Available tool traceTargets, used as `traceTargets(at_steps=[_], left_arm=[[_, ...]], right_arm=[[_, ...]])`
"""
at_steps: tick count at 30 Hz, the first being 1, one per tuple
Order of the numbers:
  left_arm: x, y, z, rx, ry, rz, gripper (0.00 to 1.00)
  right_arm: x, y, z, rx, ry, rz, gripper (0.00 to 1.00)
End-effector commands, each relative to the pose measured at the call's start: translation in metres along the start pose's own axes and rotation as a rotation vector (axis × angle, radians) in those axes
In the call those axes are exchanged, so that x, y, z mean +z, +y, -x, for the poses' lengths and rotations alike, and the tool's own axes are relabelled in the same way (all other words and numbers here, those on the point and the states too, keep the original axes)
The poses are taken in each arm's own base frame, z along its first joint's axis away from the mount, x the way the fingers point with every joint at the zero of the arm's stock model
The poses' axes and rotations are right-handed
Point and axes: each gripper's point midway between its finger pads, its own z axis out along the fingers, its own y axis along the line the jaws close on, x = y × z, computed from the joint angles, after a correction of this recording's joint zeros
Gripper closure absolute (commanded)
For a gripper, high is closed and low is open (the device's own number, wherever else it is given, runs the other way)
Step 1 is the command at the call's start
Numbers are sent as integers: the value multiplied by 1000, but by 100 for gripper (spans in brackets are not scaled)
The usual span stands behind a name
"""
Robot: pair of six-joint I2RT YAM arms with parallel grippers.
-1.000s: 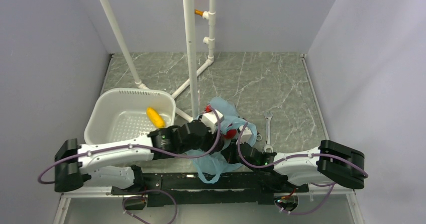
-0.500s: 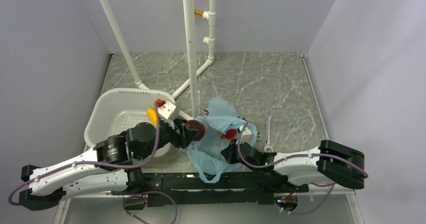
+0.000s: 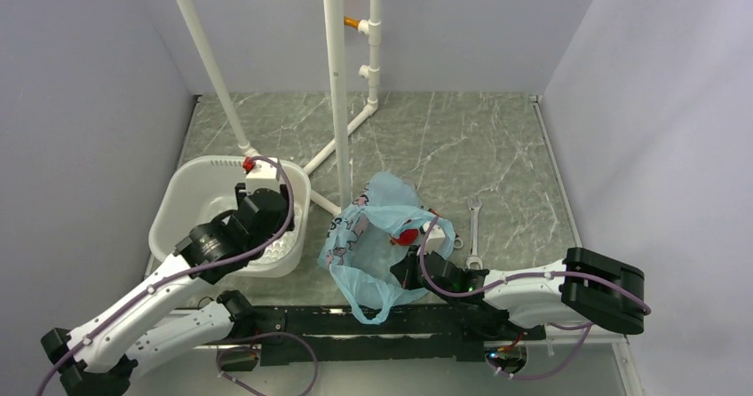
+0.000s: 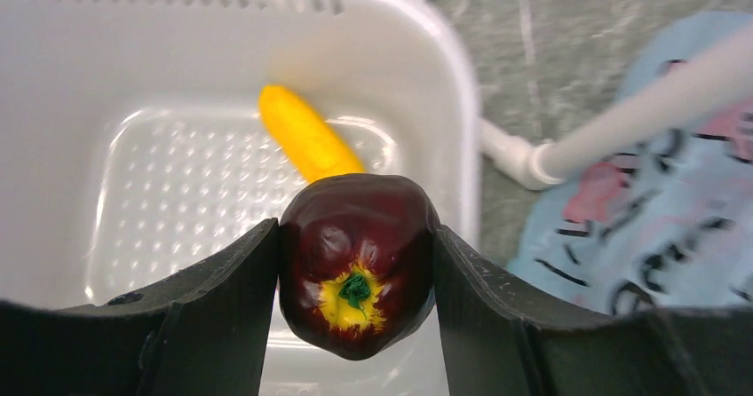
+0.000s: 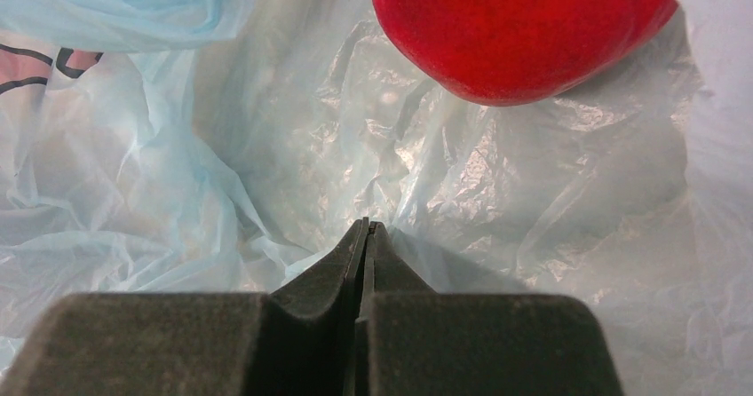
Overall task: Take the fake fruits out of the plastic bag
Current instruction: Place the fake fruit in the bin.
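Observation:
My left gripper lowers toward the basket's bottom and releases the maroon fruit next, since the basket's bare bottom lies below the gripper, beside the yellow elongated fruit.
My left gripper (image 4: 355,267) is shut on the dark maroon round fruit (image 4: 355,254) and holds it above the white basket (image 4: 426,32). The yellow elongated fruit (image 4: 306,134) lies on the basket floor below. In the top view the left gripper (image 3: 261,209) hangs over the basket's right part and hides both fruits. The light-blue plastic bag (image 3: 368,227) lies crumpled at the table's middle, with the small red fruit (image 3: 408,234) at its opening. My right gripper (image 5: 366,229) is shut on a fold of the bag's film (image 5: 222,147), just short of the red fruit (image 5: 524,23).
A white pipe frame (image 3: 336,85) stands between basket and bag, with a foot pipe (image 4: 622,112) on the table. A wrench (image 3: 473,232) lies right of the bag. The basket's rim (image 3: 178,201) sits at the table's left edge, by the wall.
My left arm has pulled out of the bag with the maroon fruit and swung left to above the basket. The right arm has stayed put, still pinching the bag.

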Motion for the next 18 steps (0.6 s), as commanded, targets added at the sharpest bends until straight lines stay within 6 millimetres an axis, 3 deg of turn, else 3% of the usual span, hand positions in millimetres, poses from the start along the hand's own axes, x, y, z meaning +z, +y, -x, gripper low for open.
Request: traceTargets(at_steps=[1, 6, 10, 18], left_arm=[[15, 28, -11, -76, 5, 131, 100], [33, 45, -32, -163, 25, 220, 100], [41, 40, -48, -194, 81, 213, 98], [36, 38, -55, -189, 113, 192, 33]], right_arm=[[1, 16, 11, 27, -41, 49, 100], [2, 17, 11, 26, -36, 48, 100], [2, 17, 11, 24, -34, 46, 100], [2, 17, 11, 24, -34, 48, 100]])
